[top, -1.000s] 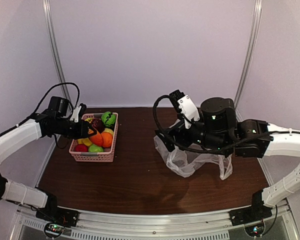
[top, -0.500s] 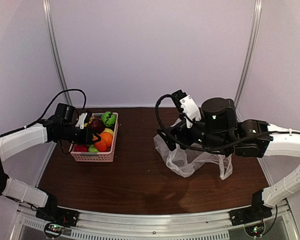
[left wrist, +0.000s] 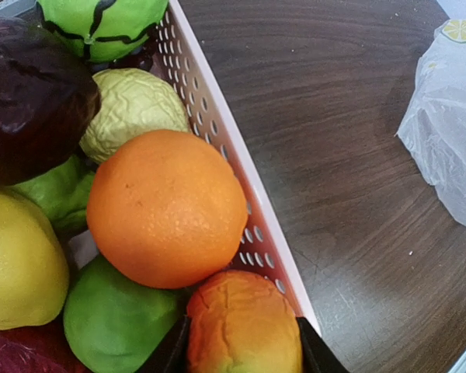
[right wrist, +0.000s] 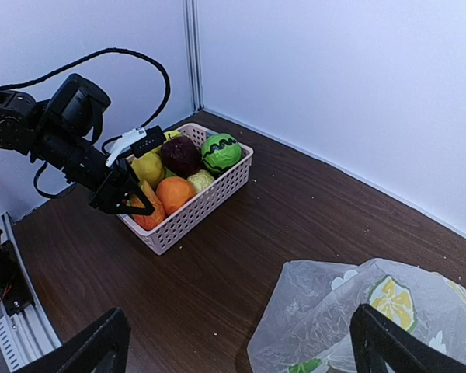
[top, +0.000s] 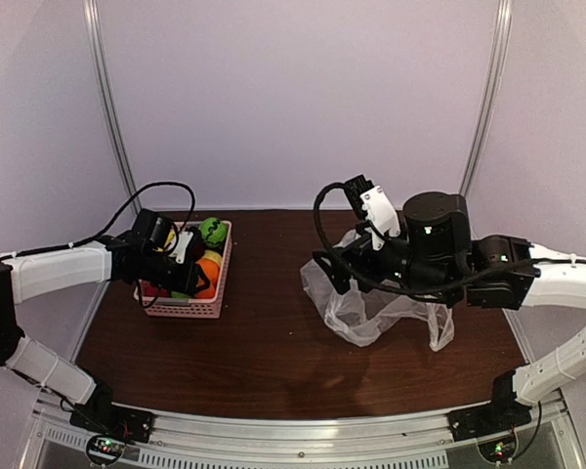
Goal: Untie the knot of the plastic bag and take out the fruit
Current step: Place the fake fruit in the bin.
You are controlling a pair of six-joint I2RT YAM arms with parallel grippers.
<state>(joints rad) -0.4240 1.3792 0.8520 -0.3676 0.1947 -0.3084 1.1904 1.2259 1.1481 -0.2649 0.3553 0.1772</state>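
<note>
The orange-red fruit is already in the basket's near corner (top: 205,288) (left wrist: 245,326) next to the orange, so the left gripper will go down a little more and let go of the fruit next.
My left gripper (top: 193,264) is shut on an orange-red fruit (left wrist: 245,326) at the near right corner of the pink basket (left wrist: 241,179). Its black fingers (left wrist: 171,353) press both sides of that fruit. In the basket lie an orange (left wrist: 167,206), a yellow fruit (left wrist: 19,264), a dark red one (left wrist: 31,93) and a green ball with dark patches (left wrist: 101,23). The clear plastic bag (top: 371,313) lies slack on the table at the right. No knot shows. My right gripper (right wrist: 245,350) is open and empty, above the table beside the bag (right wrist: 373,318).
The pink basket (top: 190,305) stands at the left of the brown table (top: 264,342), near the left wall. Fruits (left wrist: 116,322) of many colours fill the basket. A white wall closes the back, and a metal rail (top: 303,440) runs along the near edge.
My left gripper has moved right and down with the orange-red fruit, to the basket's near right corner. The right arm has shifted slightly to the right.
</note>
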